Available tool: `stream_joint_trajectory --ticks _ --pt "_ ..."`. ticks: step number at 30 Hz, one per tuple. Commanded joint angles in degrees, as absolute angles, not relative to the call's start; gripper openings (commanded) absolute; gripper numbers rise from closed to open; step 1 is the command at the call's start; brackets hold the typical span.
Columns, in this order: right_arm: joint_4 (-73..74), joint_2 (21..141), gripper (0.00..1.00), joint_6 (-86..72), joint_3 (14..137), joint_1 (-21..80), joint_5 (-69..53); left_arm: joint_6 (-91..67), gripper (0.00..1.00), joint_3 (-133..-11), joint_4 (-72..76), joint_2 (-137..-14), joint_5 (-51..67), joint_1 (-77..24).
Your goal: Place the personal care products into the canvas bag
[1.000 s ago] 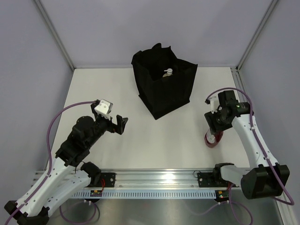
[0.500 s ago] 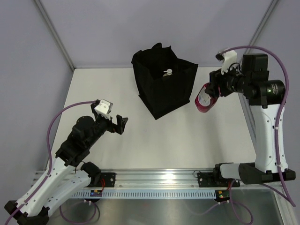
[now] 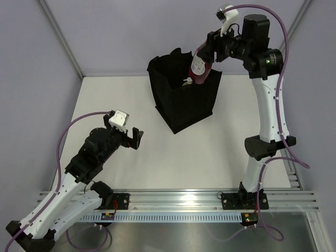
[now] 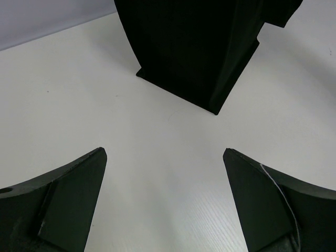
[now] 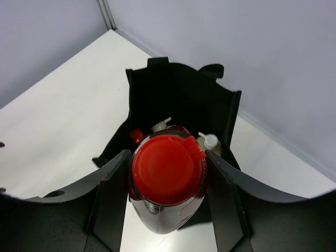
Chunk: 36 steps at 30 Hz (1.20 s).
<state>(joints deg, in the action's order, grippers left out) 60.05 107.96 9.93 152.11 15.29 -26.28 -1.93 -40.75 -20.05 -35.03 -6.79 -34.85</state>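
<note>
The bag's opening is down and to the left of my right gripper in the top view, so my right gripper will move there next, lower the bottle (image 5: 168, 178) inside and let go.
The black canvas bag (image 3: 184, 94) stands open at the back middle of the table. My right gripper (image 3: 206, 55) is shut on a dark red bottle with a red cap (image 3: 199, 68) and holds it high over the bag's right rim. In the right wrist view the bottle (image 5: 168, 178) sits between my fingers above the bag (image 5: 178, 100). Inside the bag a small red cap (image 5: 136, 136) and two white pump tops (image 5: 210, 140) show. My left gripper (image 3: 134, 139) is open and empty over the table, left of the bag (image 4: 194, 47).
White table (image 3: 105, 105) with grey walls at the back and sides. A metal rail (image 3: 178, 199) runs along the near edge with both arm bases on it. The right arm stands tall at the right side.
My right arm lifted the dark red bottle from the table at the right and carried it up and left to above the bag. My left arm barely moved.
</note>
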Motion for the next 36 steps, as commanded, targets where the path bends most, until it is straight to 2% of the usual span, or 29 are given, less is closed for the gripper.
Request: stream_joint_trajectory --ticks 1,3,8,13,21,23,29,36 --pt "43.53 108.54 0.00 5.28 155.66 16.17 -27.42 -0.44 0.99 -40.52 -17.75 -35.68 -8.88 -34.72" --pt "38.07 108.63 0.00 3.96 152.94 16.61 -27.25 -0.44 0.99 -40.60 -17.67 -36.12 -9.23 -34.72" --pt "29.99 113.72 0.00 2.46 154.85 17.66 -24.44 -0.44 0.99 -40.78 -18.02 -37.79 -9.06 -34.72" --pt "28.04 120.40 0.00 5.71 158.03 18.72 -19.87 -0.35 0.99 -40.87 -18.19 -38.06 -9.14 -34.72" --pt "29.36 117.34 0.00 10.89 142.40 18.81 -18.99 -0.44 0.99 -41.04 -18.28 -37.18 -8.70 -34.80" --pt "29.09 116.46 0.00 13.96 138.36 18.90 -15.04 -0.44 0.99 -41.13 -18.28 -36.91 -8.35 -34.72" --pt "33.21 115.84 0.00 20.82 135.89 20.03 -7.83 -0.35 0.99 -40.96 -18.19 -35.69 -7.56 -34.80" --pt "37.26 115.39 0.00 23.73 128.23 27.94 -13.62 -0.53 0.99 -41.05 -18.46 -34.81 -7.21 -34.72"
